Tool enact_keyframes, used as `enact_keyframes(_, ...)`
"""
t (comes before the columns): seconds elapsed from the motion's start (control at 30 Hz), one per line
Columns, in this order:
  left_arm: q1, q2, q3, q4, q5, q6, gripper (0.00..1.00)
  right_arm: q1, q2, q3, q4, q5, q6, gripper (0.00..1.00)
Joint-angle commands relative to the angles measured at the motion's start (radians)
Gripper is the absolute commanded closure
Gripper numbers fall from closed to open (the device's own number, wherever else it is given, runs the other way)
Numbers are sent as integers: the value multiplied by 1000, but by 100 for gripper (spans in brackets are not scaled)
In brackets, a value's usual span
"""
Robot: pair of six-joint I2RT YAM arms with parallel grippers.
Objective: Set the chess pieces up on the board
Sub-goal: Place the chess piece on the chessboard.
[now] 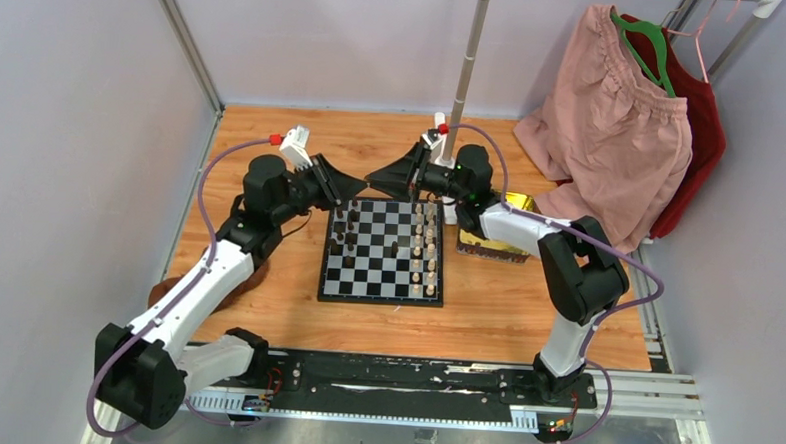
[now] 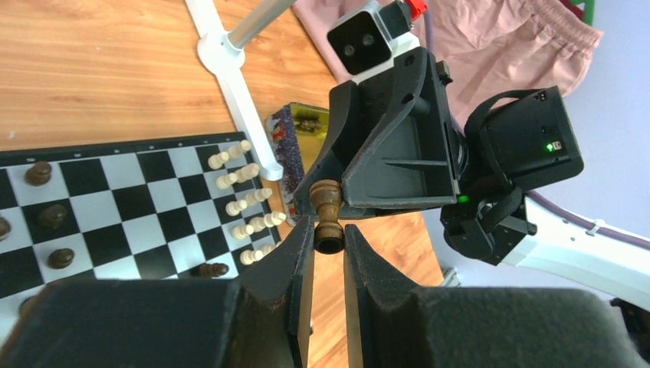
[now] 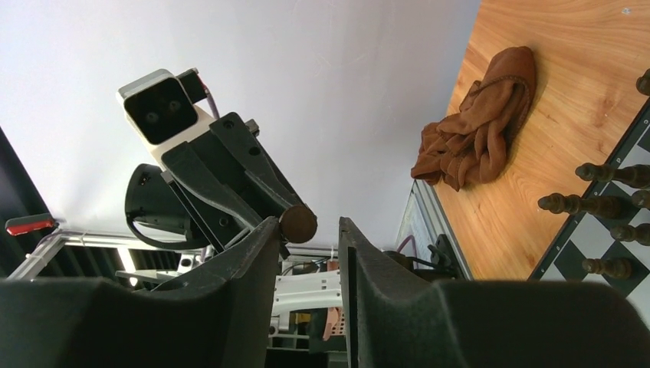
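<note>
The robot's left gripper will move back and down, its fingers tilting downward, to the board's near corner square (image 1: 332,287) by the brown cloth and let go there, because that square is empty.
The board (image 1: 381,300) lies mid-table, with dark chess pieces (image 1: 340,238) along its left columns and cream ones (image 1: 428,249) along its right. Both grippers meet in the air over the board's far edge. My left gripper (image 2: 329,244) is shut on one end of a dark chess piece (image 2: 328,207). The piece's other end reaches into my right gripper (image 3: 306,224), whose jaws stand open. There its round brown end (image 3: 297,223) rests by the left finger (image 3: 253,253), with a gap to the other finger.
A gold tray (image 1: 498,242) with more pieces sits right of the board, beside a white pole stand (image 1: 463,85). Pink and red clothes (image 1: 614,122) hang at the back right. A brown cloth (image 3: 479,126) lies on the wood left of the board.
</note>
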Motion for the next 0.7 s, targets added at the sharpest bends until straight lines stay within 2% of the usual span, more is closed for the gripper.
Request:
enact_keyframes(0.0,7,-38,64,-137,-43,81,100,-2,-16,18,6,-34,-44,61)
enact_keyframes(0.13,7,-54,113,-260,-79,118,100,-14,-33,13,-41,-38,-88,60)
enact_keyframes(0.27,7,-74,177,-473,-154,184,100,-40,-57,31,-156,-42,-189,60)
enact_keyframes(0.37,7,-72,225,-650,-196,224,100,-51,-82,98,-383,-31,-363,60)
enact_keyframes(0.47,7,-85,225,-771,-195,240,100,-51,-96,206,-661,10,-606,60)
enact_keyframes(0.67,7,-167,189,-983,-205,230,100,-53,-94,347,-1011,108,-851,60)
